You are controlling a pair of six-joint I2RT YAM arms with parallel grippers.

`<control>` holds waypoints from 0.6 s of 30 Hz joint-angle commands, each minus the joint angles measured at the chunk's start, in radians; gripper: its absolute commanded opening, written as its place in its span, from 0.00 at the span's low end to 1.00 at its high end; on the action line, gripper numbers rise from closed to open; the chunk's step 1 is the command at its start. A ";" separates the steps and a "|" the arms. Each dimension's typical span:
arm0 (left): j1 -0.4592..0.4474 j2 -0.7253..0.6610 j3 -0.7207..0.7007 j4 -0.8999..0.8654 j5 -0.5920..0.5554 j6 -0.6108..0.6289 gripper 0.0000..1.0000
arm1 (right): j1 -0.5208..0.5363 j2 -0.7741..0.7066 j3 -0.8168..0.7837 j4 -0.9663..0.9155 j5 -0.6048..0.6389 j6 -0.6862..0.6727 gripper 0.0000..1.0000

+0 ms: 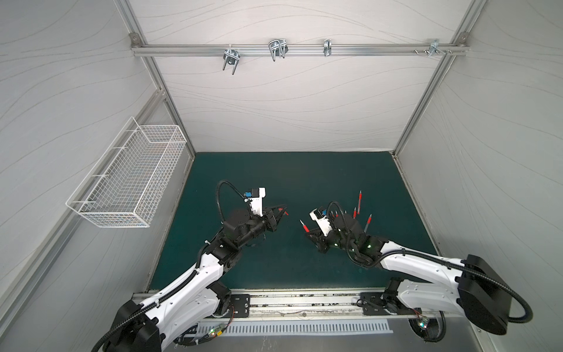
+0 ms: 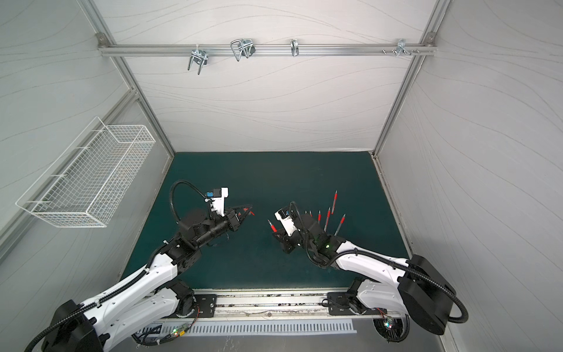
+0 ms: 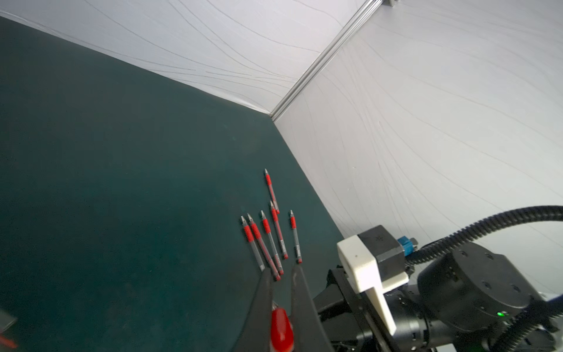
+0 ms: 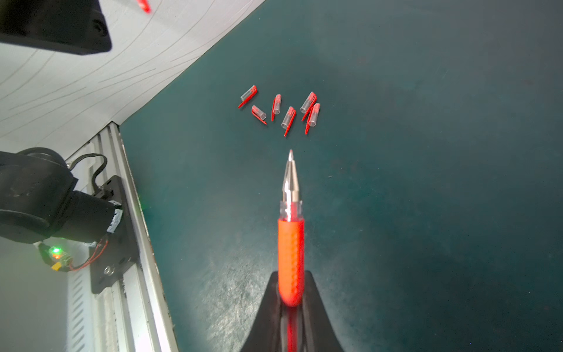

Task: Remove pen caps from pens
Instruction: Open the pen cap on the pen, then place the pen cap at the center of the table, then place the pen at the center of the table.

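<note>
My left gripper tips downward and lowers next to release the red cap on bare mat beside the loose pen caps. That spot lies below my gripper.
My left gripper is shut on a red pen cap, held above the green mat; in both top views it points toward the right arm. My right gripper is shut on an uncapped pen, whose grey tip points away from the jaws. That pen sticks out of the gripper, a gap apart from the left one. Several uncapped pens lie side by side at the mat's right. Several loose pen caps lie clustered on the mat, visible only in the right wrist view.
A white wire basket hangs on the left wall. Metal hooks hang from the rail on the back wall. Walls close the mat in on three sides, and the arms' mounting rail runs along the front.
</note>
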 commanded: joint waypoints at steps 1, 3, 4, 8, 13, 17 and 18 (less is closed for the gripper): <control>0.003 -0.010 0.047 -0.083 -0.112 0.034 0.00 | -0.005 -0.031 -0.002 0.013 0.010 0.029 0.00; 0.003 0.003 0.065 -0.147 -0.186 0.038 0.00 | -0.009 -0.029 0.003 -0.010 0.071 0.036 0.00; 0.004 0.013 0.072 -0.179 -0.226 0.038 0.00 | -0.013 -0.024 0.010 -0.026 0.100 0.038 0.00; 0.004 0.084 0.115 -0.282 -0.339 0.034 0.00 | -0.030 0.032 0.048 -0.097 0.191 0.059 0.00; 0.008 0.216 0.187 -0.370 -0.382 0.034 0.00 | -0.067 0.135 0.106 -0.173 0.248 0.104 0.00; 0.010 0.332 0.241 -0.417 -0.366 0.038 0.00 | -0.094 0.200 0.139 -0.209 0.261 0.127 0.00; 0.010 0.354 0.251 -0.425 -0.365 0.040 0.00 | -0.100 0.213 0.146 -0.216 0.261 0.131 0.00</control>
